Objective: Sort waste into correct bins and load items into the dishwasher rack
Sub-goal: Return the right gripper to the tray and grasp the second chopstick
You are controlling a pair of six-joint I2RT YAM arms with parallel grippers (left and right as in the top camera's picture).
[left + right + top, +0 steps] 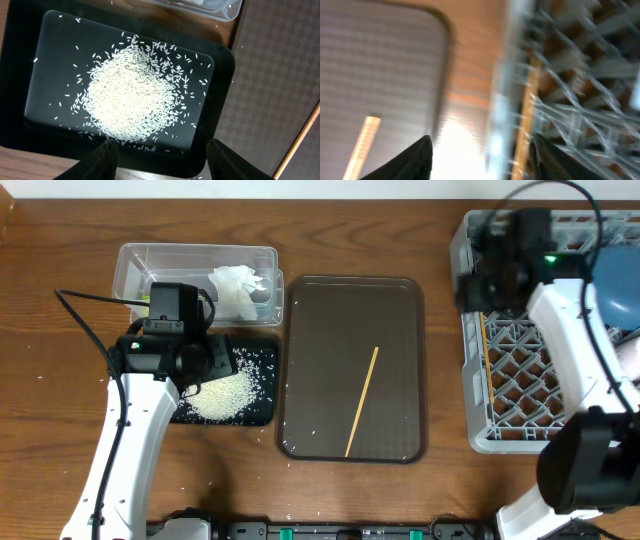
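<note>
I need to move my right gripper back and to the left in the overhead view next, then down onto the chopstick's middle [364, 396], as one chopstick is lying outside the rack [480, 435].
A heap of white rice [225, 392] [132, 95] lies in the black tray [255, 415] [45, 45]. My left gripper [162, 159] is open and empty above the tray's near edge. A crumpled white tissue [238, 283] lies in the clear tub [135, 265]. One wooden chopstick [362, 400] [362, 145] lies on the brown tray [400, 310]. Another chopstick [487, 360] [526, 125] lies inside the grey rack [480, 435] along its left wall. My right gripper [480, 157] is open and empty over the rack's left wall. The blue plate [618, 280] stands in the rack.
The wood table [60, 430] surrounds everything. A pinkish item [630, 352] shows at the rack's right edge. A few rice grains lie scattered on the brown tray's front and on the table near the black tray. The right wrist view is motion-blurred.
</note>
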